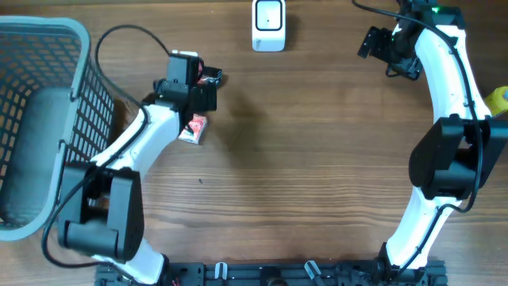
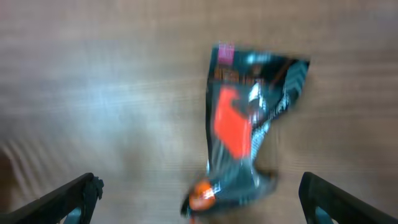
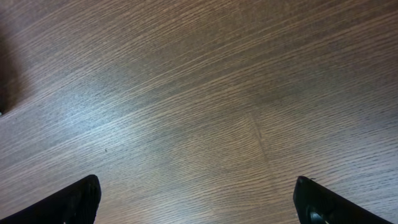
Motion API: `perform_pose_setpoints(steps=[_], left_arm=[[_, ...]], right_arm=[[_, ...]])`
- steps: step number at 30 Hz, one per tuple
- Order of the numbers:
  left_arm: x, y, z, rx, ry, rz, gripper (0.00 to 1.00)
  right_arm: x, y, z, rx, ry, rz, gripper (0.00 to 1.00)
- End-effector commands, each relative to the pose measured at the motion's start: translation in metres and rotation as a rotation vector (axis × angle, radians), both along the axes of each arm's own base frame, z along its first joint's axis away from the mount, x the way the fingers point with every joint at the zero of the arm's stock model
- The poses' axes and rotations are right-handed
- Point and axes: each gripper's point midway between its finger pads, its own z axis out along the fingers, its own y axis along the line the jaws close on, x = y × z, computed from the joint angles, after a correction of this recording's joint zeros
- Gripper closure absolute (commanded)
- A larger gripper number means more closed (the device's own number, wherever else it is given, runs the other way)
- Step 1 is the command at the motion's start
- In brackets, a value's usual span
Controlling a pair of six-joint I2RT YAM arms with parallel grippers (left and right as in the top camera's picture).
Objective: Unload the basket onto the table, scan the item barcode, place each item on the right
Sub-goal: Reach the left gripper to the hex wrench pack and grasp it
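Next, my left gripper will move down and ease outward onto the packet's near red end, because the open fingers hang above it, wide on both its sides.
In the left wrist view a dark foil packet with a red-orange print lies blurred on the wood. My left gripper hangs over its near end, open, with both fingertips wide of the packet and not touching it. From overhead the left gripper is at the table's back left, with a dark and red bit of packet showing at its right side. The white barcode scanner stands at the back centre. My right gripper is open at the back right, over bare wood.
A grey mesh basket fills the left edge. A small red-and-white packet lies partly under the left forearm. A yellow object sits at the right edge. A black cable loops behind the left arm.
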Motion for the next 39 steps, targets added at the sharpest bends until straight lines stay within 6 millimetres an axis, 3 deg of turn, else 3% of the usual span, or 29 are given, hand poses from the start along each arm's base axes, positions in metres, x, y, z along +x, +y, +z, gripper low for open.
perform_pose_setpoints(steps=[1,5,11,13,16,21,26,29,31,34,38,39], left_arm=[[0.035,-0.001,0.012,0.082,-0.041,-0.047,0.0],[0.048,-0.013,0.005,0.061,-0.026,-0.099,0.0],[0.037,-0.011,-0.035,0.093,0.087,-0.122,0.0],[0.035,-0.01,-0.04,0.097,0.102,-0.126,0.02],[0.036,-0.011,-0.044,0.099,0.105,-0.128,0.17],[0.039,-0.016,-0.055,0.107,0.105,-0.155,0.31],[0.038,-0.02,-0.071,0.101,0.127,-0.166,0.29],[0.036,-0.026,-0.078,0.077,0.142,-0.185,0.37],[0.036,-0.028,-0.078,0.076,0.141,-0.186,0.33],[0.036,-0.03,-0.078,0.076,0.142,-0.188,0.51],[0.035,-0.028,-0.077,0.071,0.14,-0.161,0.53],[0.035,-0.028,-0.076,0.071,0.139,-0.161,0.58]], right_arm=[[0.0,0.005,0.013,0.003,-0.029,0.023,0.0],[0.0,0.005,0.014,0.003,-0.033,0.022,0.0],[0.002,0.005,0.014,0.005,-0.038,0.019,0.0],[0.002,0.005,0.014,0.005,-0.04,0.019,0.0],[0.001,0.005,0.014,0.012,-0.037,-0.002,0.0],[0.002,0.005,0.014,0.013,-0.039,-0.004,0.0],[0.002,0.005,0.014,0.013,-0.038,-0.005,0.0],[0.001,0.005,0.014,0.013,-0.037,-0.004,0.0],[0.001,0.005,0.014,0.012,-0.037,-0.005,0.0],[0.001,0.005,0.014,0.012,-0.037,-0.003,0.0],[0.001,0.005,0.013,0.012,-0.035,-0.002,0.0],[0.001,0.005,0.013,0.011,-0.034,-0.002,0.0]])
